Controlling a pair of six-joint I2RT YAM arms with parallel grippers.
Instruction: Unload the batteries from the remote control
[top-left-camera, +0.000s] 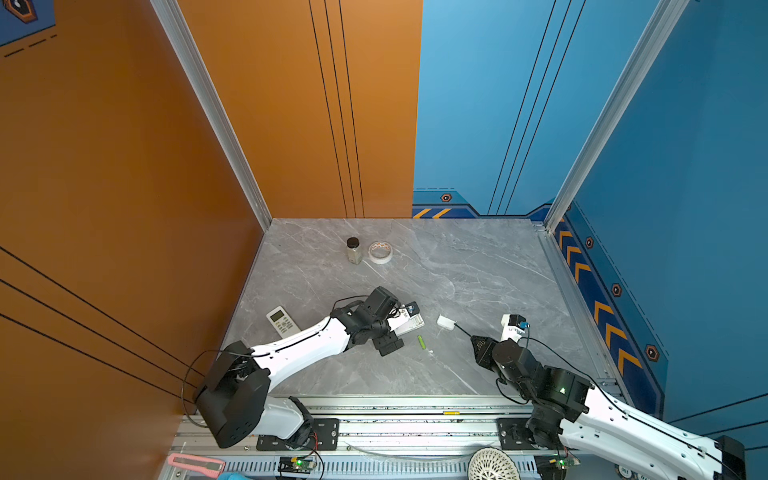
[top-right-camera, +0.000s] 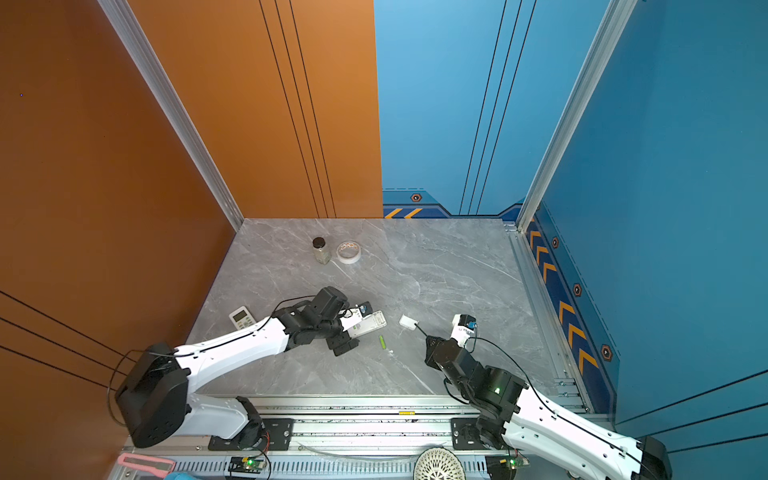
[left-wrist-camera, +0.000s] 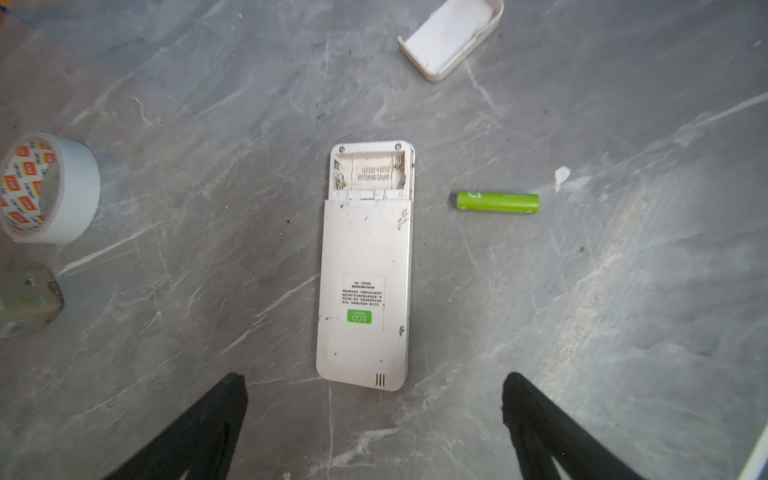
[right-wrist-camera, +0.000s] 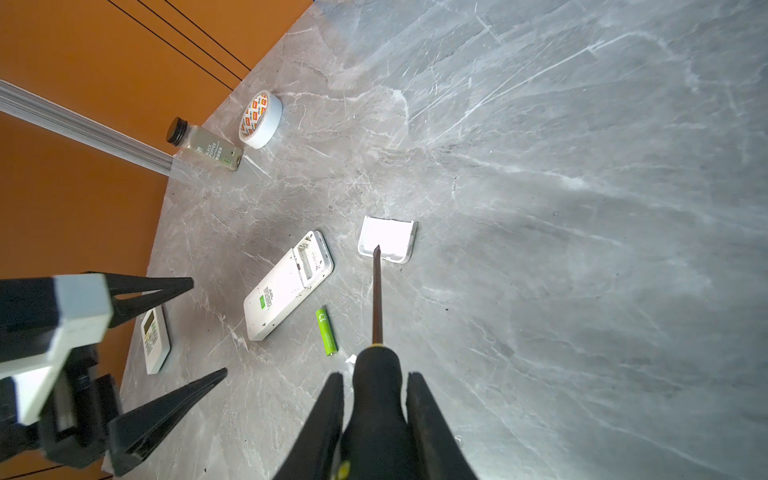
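Observation:
My right gripper will next move outward and down to the bare tabletop beside the white battery cover and let go of the black handle, since the remote's battery compartment shows empty.
A white remote control (left-wrist-camera: 365, 270) lies face down on the grey table, its battery compartment uncovered and showing white plastic inside. A green battery (left-wrist-camera: 498, 202) lies on the table beside it, also visible in both top views (top-left-camera: 422, 342) (top-right-camera: 382, 341). My left gripper (left-wrist-camera: 375, 376) hovers open over the remote's end, holding nothing. My right gripper (right-wrist-camera: 375, 376) is shut on the black handle of a screwdriver (right-wrist-camera: 377, 299). The screwdriver's tip points at the loose white battery cover (right-wrist-camera: 386, 239).
A second white remote (top-left-camera: 282, 321) lies face up at the left. A black-capped pepper jar (top-left-camera: 353, 250) and a roll of white tape (top-left-camera: 380, 252) stand near the back. The orange wall borders the left, the blue wall the right.

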